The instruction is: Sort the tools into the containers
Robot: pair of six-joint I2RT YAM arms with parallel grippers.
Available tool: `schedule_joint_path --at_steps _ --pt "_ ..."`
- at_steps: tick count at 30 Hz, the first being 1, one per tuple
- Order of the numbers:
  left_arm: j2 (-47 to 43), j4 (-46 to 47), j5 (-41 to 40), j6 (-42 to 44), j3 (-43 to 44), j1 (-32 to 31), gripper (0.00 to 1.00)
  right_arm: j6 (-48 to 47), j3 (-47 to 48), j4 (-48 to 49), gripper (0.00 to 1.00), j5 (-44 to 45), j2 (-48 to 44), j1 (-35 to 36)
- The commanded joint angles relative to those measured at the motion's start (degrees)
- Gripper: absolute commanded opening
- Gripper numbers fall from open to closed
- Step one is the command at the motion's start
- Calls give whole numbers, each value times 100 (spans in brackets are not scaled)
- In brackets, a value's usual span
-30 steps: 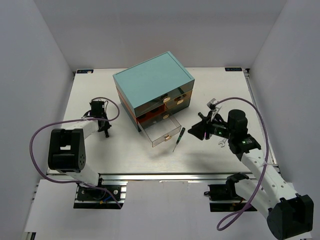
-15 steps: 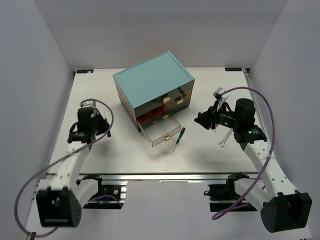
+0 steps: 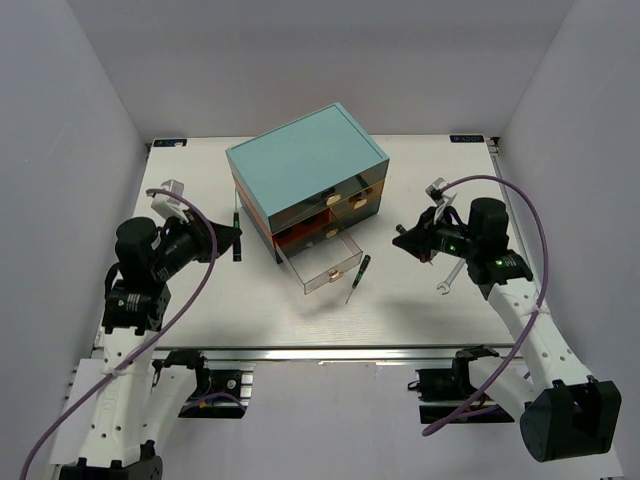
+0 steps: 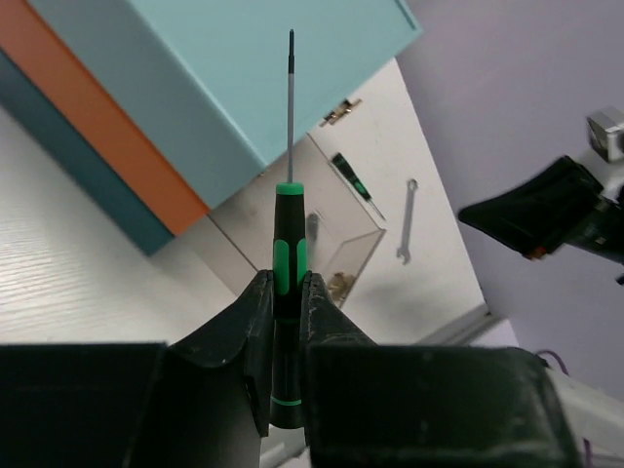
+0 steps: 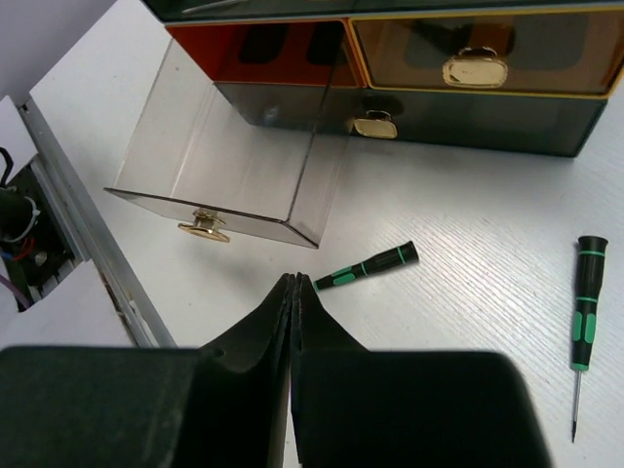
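My left gripper next carries the green-black screwdriver toward the right in the top view, over the left clear drawer (image 3: 322, 266) of the middle row, because it is pulled out and empty.
My left gripper (image 3: 231, 241) (image 4: 283, 283) is shut on a green-black screwdriver (image 4: 290, 244) (image 3: 237, 236), held up in the air left of the chest with its thin shaft pointing away from me. The chest's left clear drawer (image 3: 322, 266) (image 5: 234, 166) of the middle row is pulled out. A short screwdriver (image 3: 357, 277) (image 5: 369, 266) lies on the table just right of that drawer. Another screwdriver (image 5: 583, 312) lies further right. The silver wrench (image 3: 450, 277) (image 4: 406, 222) rests beside the right arm. My right gripper (image 3: 401, 241) (image 5: 292, 281) hovers above the table, shut with nothing between its fingers.
The teal-topped chest (image 3: 305, 158) stands at the table's middle back, with its other drawers (image 5: 473, 66) closed. White walls enclose the table on three sides. The metal rail (image 3: 330, 352) runs along the near edge.
My left gripper came up off the table with the screwdriver and moved right, toward the chest. The right gripper closed on nothing and stayed right of the open drawer.
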Motion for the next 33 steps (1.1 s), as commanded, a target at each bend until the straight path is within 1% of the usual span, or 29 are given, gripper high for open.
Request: schedule_joint_path --at_steps 1,3,6,7,8,9,10,11,13,14,15,16,17,18,20,21,23,25,27,29,30,33 --pt "238 -39 611 -83 388 -210 0 -55 189 -41 1 231 45 -57" --pt "318 75 524 -118 406 -412 0 -82 241 -59 2 345 63 -92" --pt "598 391 16 -162 415 -1211 0 -99 294 -164 3 442 28 -154" --pt "704 444 -438 -171 458 -1831 0 -99 303 -234 3 460 10 -163" --pt "992 462 -739 -162 494 -2151 0 -99 303 -270 3 512 -25 -189" --pt "1169 488 -1012 -154 529 -2798 0 -265 303 -296 3 539 -60 -206" --pt "1362 463 -1293 -101 599 -3091 0 -327 303 -340 3 556 -77 -241" --pt "1764 419 -1809 30 782 -3329 0 -363 312 -427 4 591 -130 -251" --pt "2171 235 -2182 180 1029 -3742 0 -485 329 -524 4 627 -174 -286" --pt "2364 164 -2462 294 1265 -3806 0 -530 347 -629 4 653 -218 -329" --pt "2679 7 -2639 338 1363 -3841 0 -573 347 -665 4 679 -244 -347" --pt "2804 -64 -2753 365 1451 -3876 0 -617 356 -709 5 706 -262 -365" --pt "2927 -109 -3146 478 1574 -3885 0 -687 347 -762 6 776 -280 -400" --pt "3033 -161 -3324 488 1627 -3885 0 -714 338 -771 10 829 -289 -417" --pt "3270 -171 -3554 575 1654 -3885 0 -758 321 -806 15 1012 -254 -453" --pt "3332 -92 -3720 576 1637 -3885 0 -776 312 -824 22 1075 -227 -461" --pt "3543 40 -3791 654 1584 -3885 1 -820 321 -824 29 1259 -122 -470" --pt "3779 146 -3818 716 1619 -3885 8 -916 338 -850 41 1365 18 -488" --pt "3930 207 -3818 725 1671 -3885 18 -1091 330 -841 55 1576 115 -497" --pt "4079 260 -3783 725 1716 -3885 22 -1311 329 -806 65 1672 300 -497" --pt "4115 347 -3783 717 1707 -3885 29 -1608 312 -797 69 1690 370 -497" --pt "4185 427 -3809 717 1724 -3877 39 -1891 242 -534 72 1918 695 -497"
